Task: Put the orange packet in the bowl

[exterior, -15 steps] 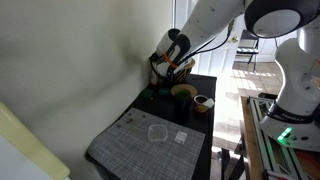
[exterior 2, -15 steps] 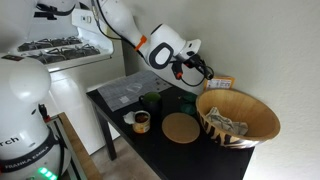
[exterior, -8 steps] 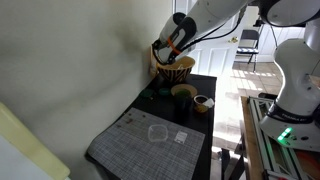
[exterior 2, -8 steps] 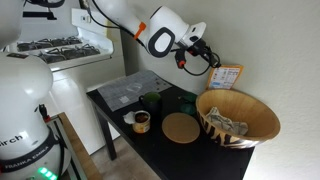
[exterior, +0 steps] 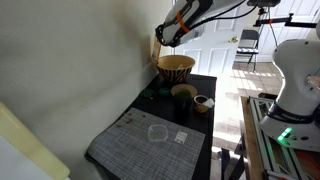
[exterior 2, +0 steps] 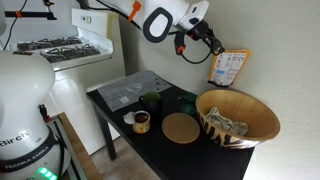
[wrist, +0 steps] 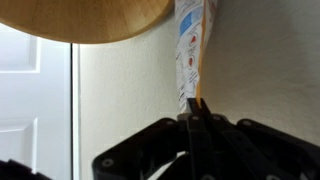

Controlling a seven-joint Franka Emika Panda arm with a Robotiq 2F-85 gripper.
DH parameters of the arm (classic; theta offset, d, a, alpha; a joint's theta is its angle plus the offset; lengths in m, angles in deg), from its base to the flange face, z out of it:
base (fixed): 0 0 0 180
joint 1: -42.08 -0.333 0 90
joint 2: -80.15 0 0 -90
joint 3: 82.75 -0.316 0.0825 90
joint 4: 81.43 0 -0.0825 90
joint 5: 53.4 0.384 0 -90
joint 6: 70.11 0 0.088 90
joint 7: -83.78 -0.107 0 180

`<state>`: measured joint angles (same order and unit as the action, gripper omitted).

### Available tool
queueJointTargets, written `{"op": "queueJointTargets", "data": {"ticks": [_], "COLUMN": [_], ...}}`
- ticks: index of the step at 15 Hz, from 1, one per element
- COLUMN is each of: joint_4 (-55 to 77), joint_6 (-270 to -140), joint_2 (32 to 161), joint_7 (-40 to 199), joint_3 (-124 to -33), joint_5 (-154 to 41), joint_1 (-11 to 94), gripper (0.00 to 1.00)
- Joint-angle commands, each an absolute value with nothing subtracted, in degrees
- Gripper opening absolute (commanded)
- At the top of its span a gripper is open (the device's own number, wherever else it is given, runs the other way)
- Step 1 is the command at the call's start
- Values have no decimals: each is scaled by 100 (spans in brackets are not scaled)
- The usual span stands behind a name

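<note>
My gripper moves away from the wall and down over the bowl's opening (exterior 2: 238,115) below it next, because the packet (exterior 2: 228,68) still hangs high by the wall.
My gripper (exterior 2: 212,44) is shut on the orange packet (exterior 2: 228,68) and holds it high in the air, above and a little to the left of the bowl (exterior 2: 240,117), against the wall. The packet hangs down from the fingers. In the wrist view the gripper (wrist: 193,112) pinches the packet's edge (wrist: 190,45), and the bowl's tan rim (wrist: 90,20) fills the top. In an exterior view the gripper (exterior: 163,36) is above the bowl (exterior: 176,68); the packet is seen there hanging from the fingers. The bowl holds some crumpled grey material.
On the black table (exterior 2: 185,150) stand a dark olive mug (exterior 2: 151,101), a little cup (exterior 2: 141,121), a round cork mat (exterior 2: 181,127) and a dark lid. A grey placemat (exterior: 150,140) with a clear container lies at one end. A white stove (exterior 2: 60,50) stands beside it.
The gripper has risen steadily with the orange packet, from near the bowl's rim height to well above it. The bowl and other table items have not moved.
</note>
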<state>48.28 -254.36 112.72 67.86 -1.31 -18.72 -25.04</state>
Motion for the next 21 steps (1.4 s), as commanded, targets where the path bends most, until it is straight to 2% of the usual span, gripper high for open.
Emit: {"op": "queueJointTargets", "data": {"ticks": [1, 5, 12, 21], "joint_4": [4937, 4938, 5204, 5320], "joint_6": [-25261, -25108, -24663, -24890], "joint_2": [10952, 11083, 11464, 11785], "joint_7": [6745, 6449, 5823, 5026], "joint_3": [700, 1175, 1010, -145], "joint_5": [-1711, -1861, -1864, -1776], "joint_1": [-3158, -3257, -2807, -1816], "gripper": [0, 0, 0, 0]}}
